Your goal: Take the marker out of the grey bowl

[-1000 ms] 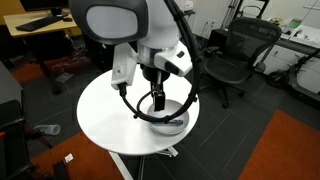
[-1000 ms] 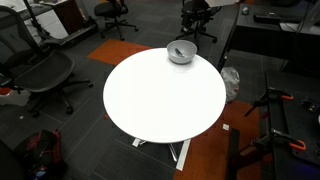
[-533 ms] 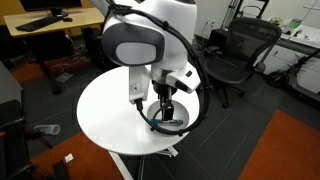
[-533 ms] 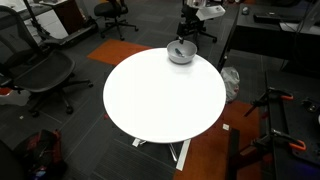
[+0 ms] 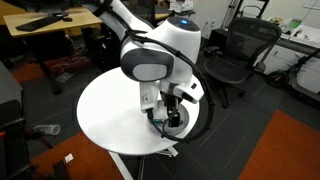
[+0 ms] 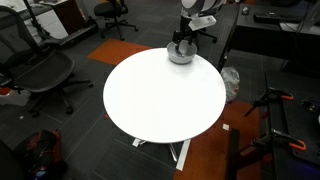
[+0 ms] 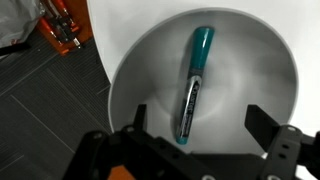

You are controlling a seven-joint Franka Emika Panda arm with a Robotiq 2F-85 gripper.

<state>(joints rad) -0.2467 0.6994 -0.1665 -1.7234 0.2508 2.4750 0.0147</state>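
Note:
The marker already lies lengthwise between the open fingertips of the robot's gripper, so the gripper should go down into the grey bowl (image 7: 262, 60) next, bringing the fingertips down around the marker's dark end (image 7: 187, 112).
The marker (image 7: 193, 82), dark with teal ends, lies lengthwise in the middle of the grey bowl (image 7: 262, 60). In the wrist view my gripper (image 7: 200, 128) is open, its two fingers spread either side of the marker's near end, just above the bowl. In both exterior views the gripper (image 5: 170, 112) (image 6: 181, 42) hangs over the bowl (image 5: 179, 123) (image 6: 180, 56) near the edge of the round white table (image 6: 160, 95). The marker is visible in exterior view 1.
The bowl sits close to the table's rim (image 5: 110, 110). Office chairs (image 5: 235, 50) (image 6: 40, 72) stand around the table. Dark floor and an orange object (image 7: 62, 28) show beside the table edge in the wrist view.
The arm has swung further over the bowl and lowered the gripper toward it. The bowl has not moved.

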